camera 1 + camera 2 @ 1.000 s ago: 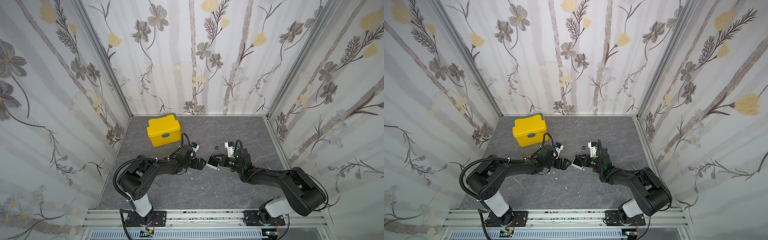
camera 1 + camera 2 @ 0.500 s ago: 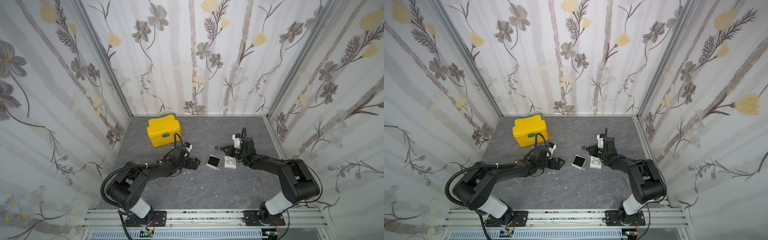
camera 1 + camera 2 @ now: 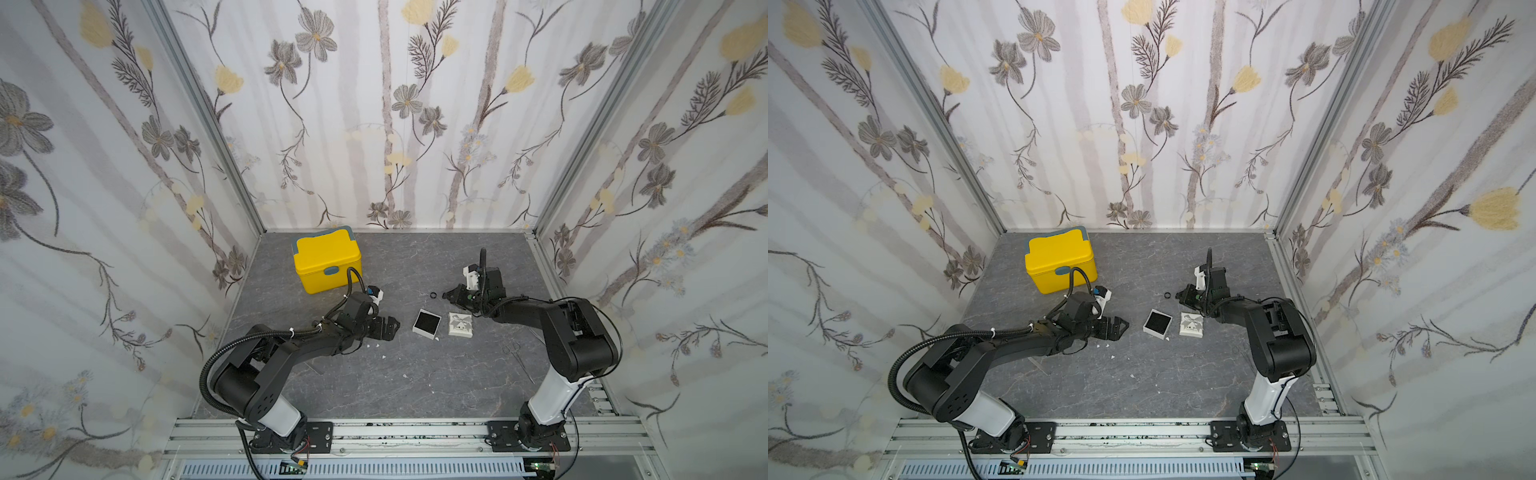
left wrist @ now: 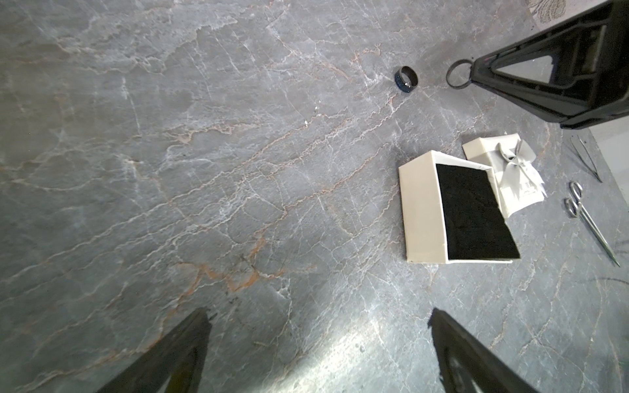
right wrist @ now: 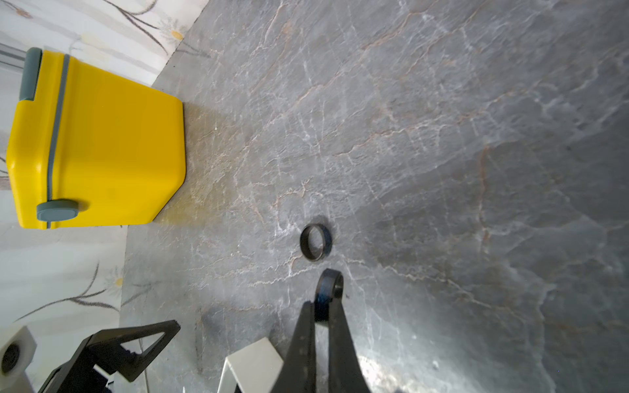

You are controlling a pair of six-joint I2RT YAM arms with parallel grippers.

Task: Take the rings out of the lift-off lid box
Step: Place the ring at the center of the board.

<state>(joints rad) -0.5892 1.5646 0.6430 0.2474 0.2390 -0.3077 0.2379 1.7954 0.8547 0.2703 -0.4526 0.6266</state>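
Note:
My right gripper lowers the second ring onto the bare tabletop (image 3: 441,296) (image 5: 370,258) beside the lying ring next and releases it, since that is a clear spot outside the box.
The lift-off lid box (image 3: 427,323) (image 3: 1157,323) (image 4: 420,207) stands open mid-table, and its black lining shows nothing inside. Its lid (image 3: 460,324) (image 4: 510,173), with a ribbon bow on it, lies right beside it. One black ring (image 3: 433,295) (image 3: 1167,295) (image 4: 406,81) (image 5: 316,242) lies on the table behind the box. My right gripper (image 3: 446,296) (image 5: 322,306) is shut on the second ring (image 4: 457,74) (image 5: 328,285), held upright close beside the lying ring. My left gripper (image 3: 394,326) (image 4: 318,316) hovers wide open left of the box, holding nothing.
A yellow plastic box (image 3: 327,259) (image 5: 95,146) with a grey latch stands at the back left. Steel scissors (image 4: 585,217) and tweezers (image 4: 587,161) lie on the table right of the lid. Small white scraps (image 3: 385,356) dot the grey marbled table.
My right gripper has left the box and carried a ring toward the back, beside the lying ring. My left gripper has drawn back left from the box, still open.

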